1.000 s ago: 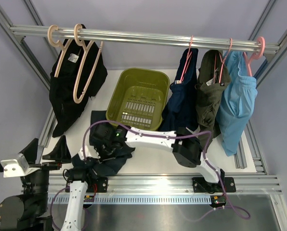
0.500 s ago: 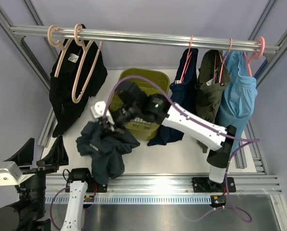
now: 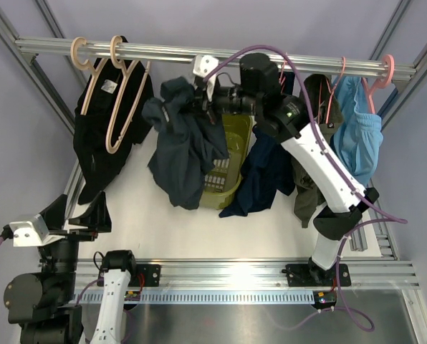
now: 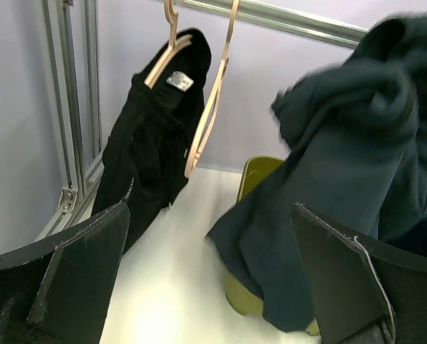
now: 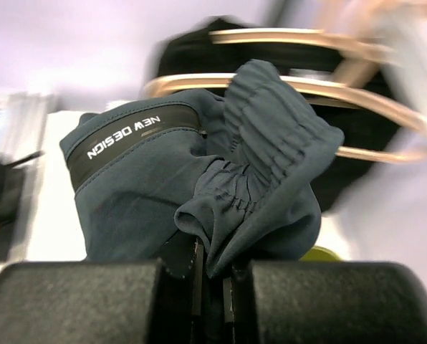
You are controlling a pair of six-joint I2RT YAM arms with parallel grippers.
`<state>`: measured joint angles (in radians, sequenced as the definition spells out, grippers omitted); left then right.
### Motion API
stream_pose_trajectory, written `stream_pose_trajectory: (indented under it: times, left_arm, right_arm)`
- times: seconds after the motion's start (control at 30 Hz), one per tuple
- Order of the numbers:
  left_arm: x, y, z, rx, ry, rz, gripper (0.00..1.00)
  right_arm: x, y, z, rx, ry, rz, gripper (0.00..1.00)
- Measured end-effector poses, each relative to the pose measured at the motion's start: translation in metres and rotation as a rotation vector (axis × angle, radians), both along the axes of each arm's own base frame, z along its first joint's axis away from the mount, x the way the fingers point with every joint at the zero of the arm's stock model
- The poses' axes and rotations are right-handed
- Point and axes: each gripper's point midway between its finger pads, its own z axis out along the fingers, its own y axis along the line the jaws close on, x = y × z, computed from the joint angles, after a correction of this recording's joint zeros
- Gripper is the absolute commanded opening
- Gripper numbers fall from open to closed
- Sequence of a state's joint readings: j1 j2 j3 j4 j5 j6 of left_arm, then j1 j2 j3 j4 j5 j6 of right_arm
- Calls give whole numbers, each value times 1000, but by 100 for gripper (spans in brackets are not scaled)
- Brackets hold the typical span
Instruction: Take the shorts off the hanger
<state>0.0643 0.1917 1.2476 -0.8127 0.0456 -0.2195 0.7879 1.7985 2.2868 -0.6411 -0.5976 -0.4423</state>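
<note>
I should next move my right gripper outward and to the right in the top view, then down into the green basket (image 3: 228,162) (image 5: 321,254), because the shorts hang past the basket's side.
My right gripper (image 3: 199,100) is raised close under the rail and is shut on the waistband of the dark teal-slate shorts (image 3: 181,154). They hang limp from it, over the left side of the green basket (image 3: 228,143). In the right wrist view the gathered waistband (image 5: 271,143) is pinched between my closed fingers (image 5: 217,279). The navy shorts (image 3: 265,172) hang from a pink hanger (image 3: 278,89) on the rail. My left gripper (image 3: 77,215) is open and empty, raised at the front left; its view shows the teal shorts (image 4: 342,179) ahead.
A black garment (image 3: 106,136) and beige hangers (image 3: 124,107) hang at the rail's left. Olive-green shorts (image 3: 310,140) and light-blue shorts (image 3: 357,143) hang at the right. Metal frame posts stand on both sides.
My right gripper has lifted the teal-slate shorts from the table's front left up and back to just under the rail. The left gripper stays raised and open.
</note>
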Motion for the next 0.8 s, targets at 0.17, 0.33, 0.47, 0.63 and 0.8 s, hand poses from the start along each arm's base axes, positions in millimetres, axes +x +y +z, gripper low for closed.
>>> stream_pose_trajectory:
  times: [0.17,0.33,0.47,0.63,0.8]
  left_arm:
    - [12,-2,-16,-6,47,-16,99]
    - [22,-3,-30,-18,90,-26,99]
    - [27,-4,-36,-20,105,-34,99]
    - [31,-6,-38,-22,106,-46,99]
    - [38,-12,-43,-23,114,-77,99]
  right_arm:
    - [48,-31,28,64,-60,-173,0]
    - [79,-53,42,96,-100,-285,0]
    - [87,-57,39,89,-112,-311,0]
    - [98,-48,-7,12,-76,-304,0]
    - [99,-34,-104,-153,44,-292,0]
